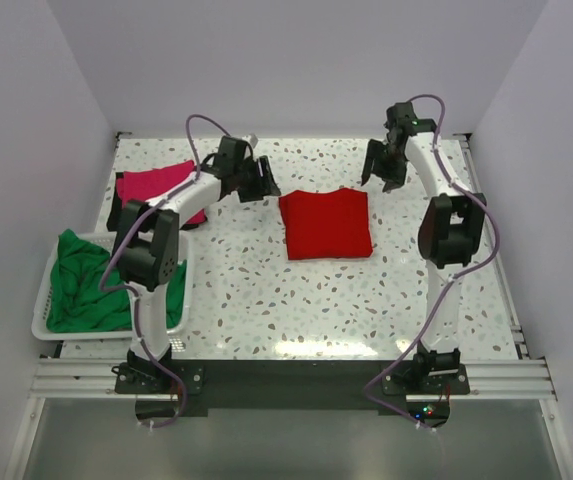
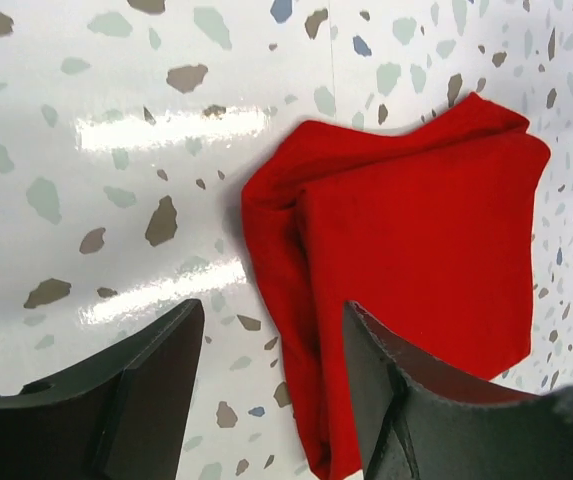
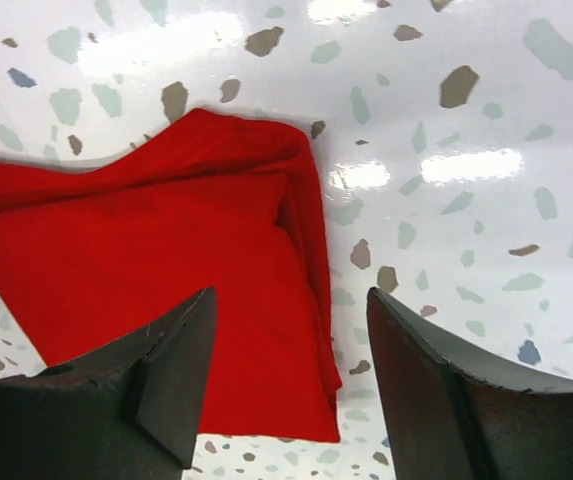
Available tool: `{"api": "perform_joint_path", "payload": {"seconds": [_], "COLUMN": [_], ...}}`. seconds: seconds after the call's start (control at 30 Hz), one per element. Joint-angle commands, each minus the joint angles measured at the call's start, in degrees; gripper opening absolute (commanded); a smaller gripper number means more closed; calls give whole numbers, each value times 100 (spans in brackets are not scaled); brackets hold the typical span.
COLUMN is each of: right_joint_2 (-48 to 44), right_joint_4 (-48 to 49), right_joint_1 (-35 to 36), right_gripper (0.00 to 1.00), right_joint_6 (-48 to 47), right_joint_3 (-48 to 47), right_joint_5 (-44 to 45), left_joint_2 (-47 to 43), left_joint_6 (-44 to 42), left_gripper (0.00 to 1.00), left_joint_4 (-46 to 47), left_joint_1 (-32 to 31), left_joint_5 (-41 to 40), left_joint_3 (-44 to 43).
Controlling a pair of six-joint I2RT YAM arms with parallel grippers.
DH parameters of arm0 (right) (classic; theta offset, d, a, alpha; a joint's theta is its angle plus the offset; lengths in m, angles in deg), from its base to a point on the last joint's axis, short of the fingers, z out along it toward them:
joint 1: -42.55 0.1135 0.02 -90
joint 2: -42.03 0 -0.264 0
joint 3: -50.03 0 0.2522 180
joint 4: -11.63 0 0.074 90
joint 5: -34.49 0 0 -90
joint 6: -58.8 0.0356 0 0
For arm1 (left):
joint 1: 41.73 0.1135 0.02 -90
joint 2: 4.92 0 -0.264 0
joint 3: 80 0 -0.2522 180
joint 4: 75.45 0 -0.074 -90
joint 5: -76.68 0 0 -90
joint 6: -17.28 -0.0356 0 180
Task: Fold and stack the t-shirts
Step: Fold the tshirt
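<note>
My left gripper will lower and shift to the right in the top view onto the red t-shirt's nearest side edge, since its open fingers hang above bare table.
The bright red t-shirt lies folded into a rectangle on the speckled table, mid-back. It also shows in the left wrist view and the right wrist view. My left gripper is open and empty, above the table just left of the shirt's far left corner. My right gripper is open and empty, above the table just right of the shirt's far right corner. The magenta-pink t-shirt lies at the far left. The green t-shirt lies crumpled in a white basket.
The white basket stands at the table's left edge near the left arm's base. White walls enclose the table on the left, back and right. A raised rail runs along the right edge.
</note>
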Motion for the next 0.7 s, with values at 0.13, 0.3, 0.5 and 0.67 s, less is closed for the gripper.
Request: {"api": "perform_joint_path", "payload": {"seconds": [0.13,0.3,0.5,0.67], "right_joint_2": [-1247,-1555,-1644,-1468], "right_joint_4": [855,1005,1550,1630], "right_joint_1": [188,504,725,813], "right_gripper": [65,65,64,64], "right_joint_6": [-118,-22,294,330], "right_joint_3": [1406,2171,3085,3410], "right_joint_5": [-921,-1062,-1404,-1370], "left_joint_2": [-681,-805,-611,-357], "left_joint_6": [69,315,561,869], "left_gripper": [63,63,64,64], "left_joint_4": [1254,2082,2951,3410], "left_joint_1": [-14,-14,-14,-23], "left_joint_5": [801,1364,1821,1971], "left_joint_3": [1182,1964,2422,2625]}}
